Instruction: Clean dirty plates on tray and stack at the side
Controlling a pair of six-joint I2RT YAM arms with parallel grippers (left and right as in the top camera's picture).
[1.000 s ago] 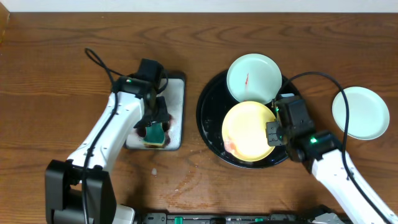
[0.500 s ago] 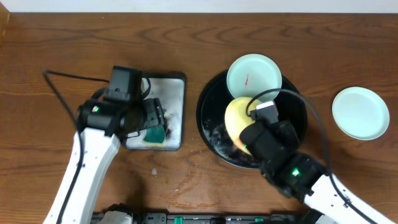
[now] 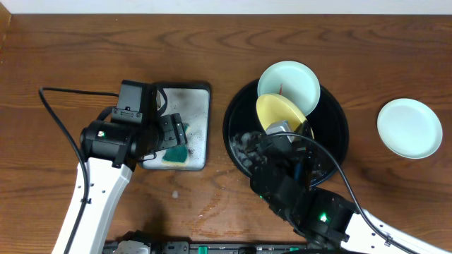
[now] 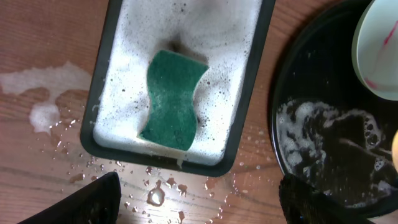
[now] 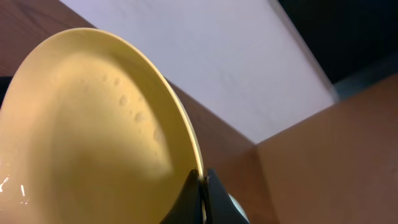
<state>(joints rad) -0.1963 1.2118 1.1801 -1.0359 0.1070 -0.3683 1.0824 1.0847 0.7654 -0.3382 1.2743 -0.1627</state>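
Observation:
My right gripper will swing over the clean mint plate next, as that plate lies to its right in the overhead view. Then it will turn the yellow plate (image 3: 279,113) flat, lower and release it.
My right gripper (image 5: 202,185) is shut on the rim of the yellow plate (image 5: 93,124) and holds it tilted up on edge above the black tray (image 3: 231,130). In the overhead view the yellow plate (image 3: 279,113) leans toward a mint plate (image 3: 288,83) with a red smear, which lies at the tray's far side. A second mint plate (image 3: 409,128) lies on the bare wood at the right. My left gripper (image 4: 193,205) is open and empty, above the near edge of the silver tray (image 4: 112,37). The tray floor (image 4: 323,155) is wet with foam.
A green sponge (image 4: 173,99) lies in suds in the silver tray (image 3: 201,106), left of the black tray. Water drops and foam are spilled on the wood (image 4: 46,93) round it. My right arm (image 3: 304,201) is raised high over the black tray's near side.
My right gripper has lifted the yellow plate off the tray floor and tipped it onto its edge. My left gripper has let go of the sponge and risen above it.

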